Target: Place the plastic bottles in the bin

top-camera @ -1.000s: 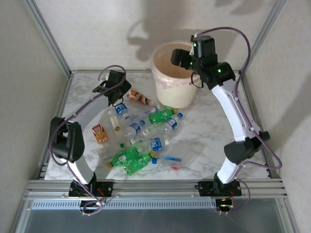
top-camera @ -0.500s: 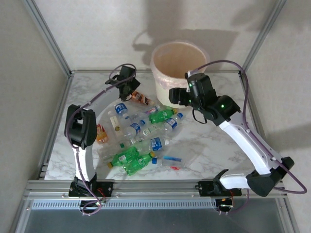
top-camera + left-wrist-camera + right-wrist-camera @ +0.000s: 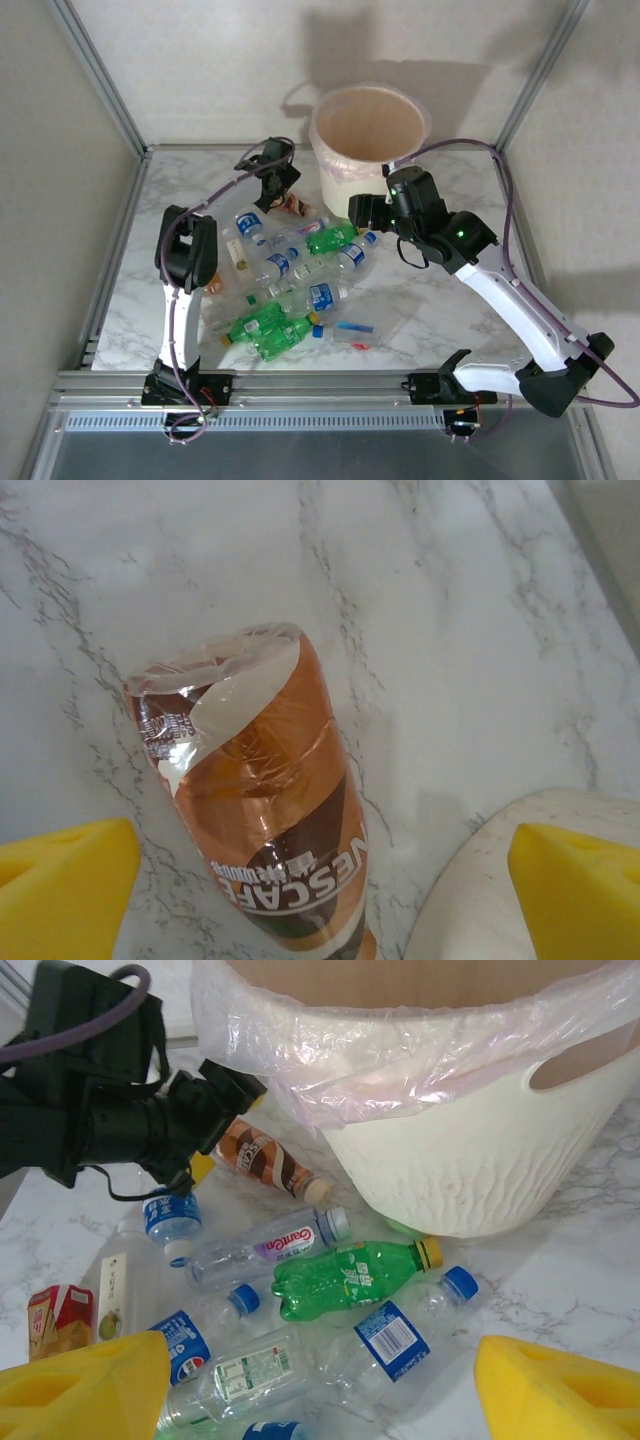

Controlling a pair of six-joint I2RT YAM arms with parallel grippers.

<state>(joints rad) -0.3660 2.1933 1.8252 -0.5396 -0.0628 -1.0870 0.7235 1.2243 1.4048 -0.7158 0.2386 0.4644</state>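
Note:
I will lower my left gripper to the orange-brown labelled bottle (image 3: 293, 205) (image 3: 255, 820) next and keep its fingers on both sides of the label.
The cream bin (image 3: 332, 178) with its pinkish liner stands at the back of the marble table. An orange-brown labelled bottle (image 3: 293, 205) lies just left of its base. My left gripper (image 3: 279, 186) is open over that bottle (image 3: 255, 820), one yellow fingertip (image 3: 60, 890) on each side, the bin's wall (image 3: 470, 900) close by. My right gripper (image 3: 360, 212) hangs open and empty, low in front of the bin (image 3: 470, 1160), above a green yellow-capped bottle (image 3: 350, 1278) and a clear blue-labelled one (image 3: 395, 1340). Several more plastic bottles (image 3: 290, 270) lie in a pile mid-table.
An orange carton (image 3: 207, 275) lies left of the pile, and a clear blue-capped bottle (image 3: 352, 330) lies near the front. Two green bottles (image 3: 270, 330) lie at the front of the pile. The left arm's black wrist (image 3: 120, 1110) sits close to the bin's left side.
My right arm came down from over the bin to low in front of it, above the bottles. My left gripper moved right to the orange-brown bottle and its jaws widened.

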